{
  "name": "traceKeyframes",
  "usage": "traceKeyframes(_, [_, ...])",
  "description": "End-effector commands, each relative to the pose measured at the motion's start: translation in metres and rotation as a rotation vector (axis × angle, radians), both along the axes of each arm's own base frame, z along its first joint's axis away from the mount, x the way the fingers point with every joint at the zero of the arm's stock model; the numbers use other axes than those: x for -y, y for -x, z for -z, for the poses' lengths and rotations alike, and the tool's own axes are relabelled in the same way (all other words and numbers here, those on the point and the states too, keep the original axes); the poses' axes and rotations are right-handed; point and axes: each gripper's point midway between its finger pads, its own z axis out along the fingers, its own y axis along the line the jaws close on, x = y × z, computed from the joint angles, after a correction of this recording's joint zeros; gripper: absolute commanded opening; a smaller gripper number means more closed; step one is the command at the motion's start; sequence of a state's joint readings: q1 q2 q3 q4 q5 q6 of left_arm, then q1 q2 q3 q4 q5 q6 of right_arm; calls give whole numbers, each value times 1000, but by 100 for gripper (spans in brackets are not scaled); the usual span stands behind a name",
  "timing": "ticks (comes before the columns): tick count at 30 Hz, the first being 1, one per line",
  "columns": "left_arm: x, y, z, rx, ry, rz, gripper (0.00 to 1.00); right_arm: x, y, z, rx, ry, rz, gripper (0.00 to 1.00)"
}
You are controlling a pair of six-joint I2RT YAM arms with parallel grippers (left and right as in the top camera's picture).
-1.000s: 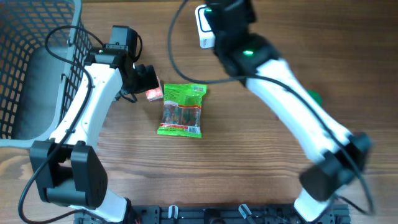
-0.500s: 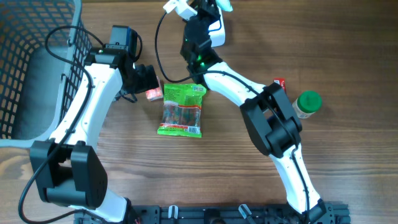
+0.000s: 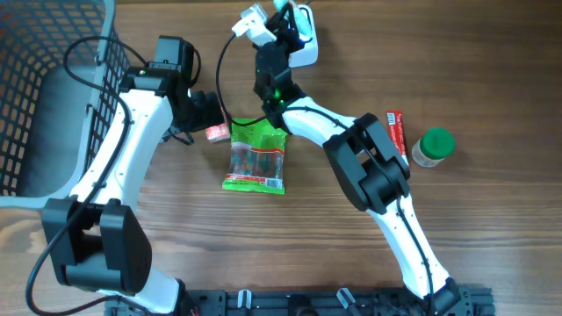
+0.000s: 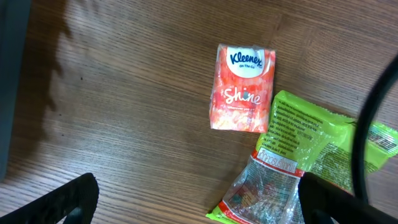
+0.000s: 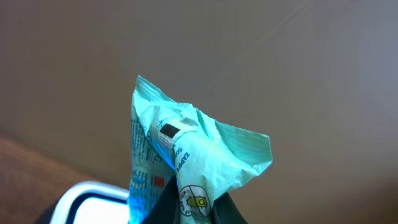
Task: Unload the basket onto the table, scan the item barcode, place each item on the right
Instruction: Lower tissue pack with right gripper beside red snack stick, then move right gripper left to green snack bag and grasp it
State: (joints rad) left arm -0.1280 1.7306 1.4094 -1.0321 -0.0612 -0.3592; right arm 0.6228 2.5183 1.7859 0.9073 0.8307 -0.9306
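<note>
The packet (image 5: 186, 155) already stands over the scanner, so my right gripper will next swing back and down and release it on the tabletop beside the red stick pack.
A mint-green packet (image 5: 186, 155) with a small black barcode patch near its top stands pinched in my right gripper (image 5: 193, 208), which is shut on its lower end. In the overhead view the right gripper (image 3: 283, 19) hovers at the table's far edge, right over the white scanner (image 3: 305, 48). The scanner's white rim (image 5: 93, 202) shows below the packet. My left gripper (image 4: 199, 205) hangs open above bare wood, holding nothing. An orange Kleenex pack (image 4: 244, 87) and a green snack bag (image 4: 311, 162) lie just past its fingers.
A wire basket (image 3: 53, 88) fills the left side. The green snack bag (image 3: 256, 156) and the Kleenex pack (image 3: 217, 132) lie mid-table. A red stick pack (image 3: 396, 132) and a green-lidded jar (image 3: 434, 147) sit to the right. A black cable (image 4: 367, 124) crosses the left wrist view.
The right arm has folded in and its wrist has shifted left over the scanner with the packet. The left arm has stayed where it was.
</note>
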Motion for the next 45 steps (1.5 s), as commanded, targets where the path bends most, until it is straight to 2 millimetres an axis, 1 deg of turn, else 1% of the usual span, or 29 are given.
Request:
traceKeyframes(1, [0, -3, -8, 25, 1, 11, 100, -2, -5, 1, 0, -4, -21, 4])
traceKeyframes(2, [0, -3, -8, 25, 1, 11, 100, -2, -7, 10, -30, -23, -26, 4])
traceKeyframes(3, [0, -3, -8, 25, 1, 11, 100, -3, -8, 28, -81, -99, -33, 4])
traceKeyframes(4, [0, -3, -8, 25, 1, 11, 100, -3, -8, 36, -102, -144, -33, 4])
traceKeyframes(5, [0, -3, -8, 25, 2, 11, 100, -3, -8, 40, -106, -181, -34, 4])
traceKeyframes(7, [0, -3, -8, 25, 1, 11, 100, -3, -8, 36, -92, -206, -36, 4])
traceKeyframes(9, [0, -3, -8, 25, 1, 11, 100, 1, -7, 16, -61, -222, -28, 4])
traceKeyframes(10, [0, -3, -8, 25, 1, 11, 100, 5, -7, 1, -42, -234, -24, 4])
traceKeyframes(13, [0, -3, -8, 25, 1, 11, 100, 23, -3, -63, 5, -266, -14, 4])
traceKeyframes(15, [0, -3, -8, 25, 1, 11, 100, 41, 1, -94, -9, -256, 8, 4])
traceKeyframes(17, [0, -3, -8, 25, 1, 11, 100, 58, 5, -113, -47, -224, 31, 4])
traceKeyframes(19, [0, -3, -8, 25, 1, 11, 100, 72, 11, -125, -89, -186, 60, 4])
traceKeyframes(21, [0, -3, -8, 25, 1, 11, 100, 81, 25, -127, -185, -156, 74, 4])
traceKeyframes(22, [0, -3, -8, 25, 1, 11, 100, 85, 35, -126, -240, -175, 72, 4])
traceKeyframes(24, [0, -3, -8, 25, 1, 11, 100, 94, 51, -116, -346, -227, 66, 4])
traceKeyframes(26, [0, -3, -8, 25, 1, 11, 100, 103, 76, -91, -521, -369, 41, 4])
traceKeyframes(27, [0, -3, -8, 25, 2, 11, 100, 109, 102, -65, -702, -502, 29, 4])
traceKeyframes(28, [0, -3, -8, 25, 1, 11, 100, 113, 123, -46, -843, -597, 31, 4])
traceKeyframes(29, [0, -3, -8, 25, 1, 11, 100, 119, 154, -19, -1048, -686, 42, 4])
traceKeyframes(30, [0, -3, -8, 25, 1, 11, 100, 123, 175, -3, -1187, -727, 44, 4])
traceKeyframes(32, [0, -3, -8, 25, 1, 11, 100, 139, 213, 30, -1397, -782, 98, 4])
traceKeyframes(33, [0, -3, -8, 25, 1, 11, 100, 158, 230, 51, -1470, -778, 178, 4])
traceKeyframes(34, [0, -3, -8, 25, 1, 11, 100, 170, 240, 66, -1505, -783, 228, 4])
traceKeyframes(36, [0, -3, -8, 25, 1, 11, 100, 185, 253, 91, -1546, -798, 289, 4])
traceKeyframes(38, [0, -3, -8, 25, 1, 11, 100, 194, 263, 111, -1568, -806, 323, 5])
traceKeyframes(40, [0, -3, -8, 25, 1, 11, 100, 197, 262, 122, -1558, -811, 324, 14])
traceKeyframes(42, [0, -3, -8, 25, 1, 11, 100, 202, 252, 123, -1501, -796, 337, 40])
traceKeyframes(44, [0, -3, -8, 25, 1, 11, 100, 209, 241, 118, -1448, -769, 354, 50])
traceKeyframes(45, [0, -3, -8, 25, 1, 11, 100, 210, 237, 112, -1430, -762, 356, 58])
